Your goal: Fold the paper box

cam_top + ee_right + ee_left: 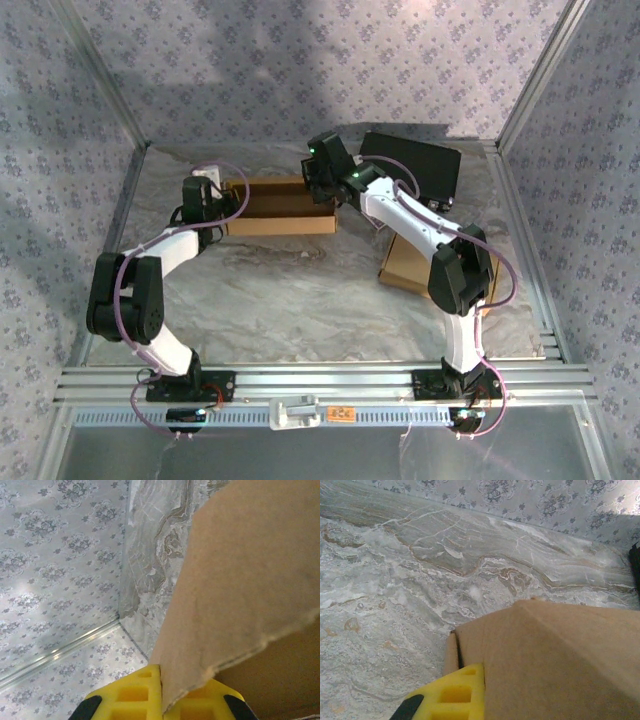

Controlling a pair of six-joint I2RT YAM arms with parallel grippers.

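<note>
I next need to pull the cardboard flap back toward the box's near side with my right gripper, then let go of it there.
The brown paper box lies lengthwise at the back middle of the table, its top open. At the box's left end is my left gripper. In the left wrist view one yellow finger presses against the outside of a cardboard wall, and the other finger is hidden behind it. My right gripper is at the box's right end. In the right wrist view it is shut on a cardboard flap, which stands up between the two yellow fingers.
A flat piece of brown cardboard lies at the right under the right arm. A black case sits at the back right. Patterned walls enclose the marbled table, and an aluminium rail runs along the near edge.
</note>
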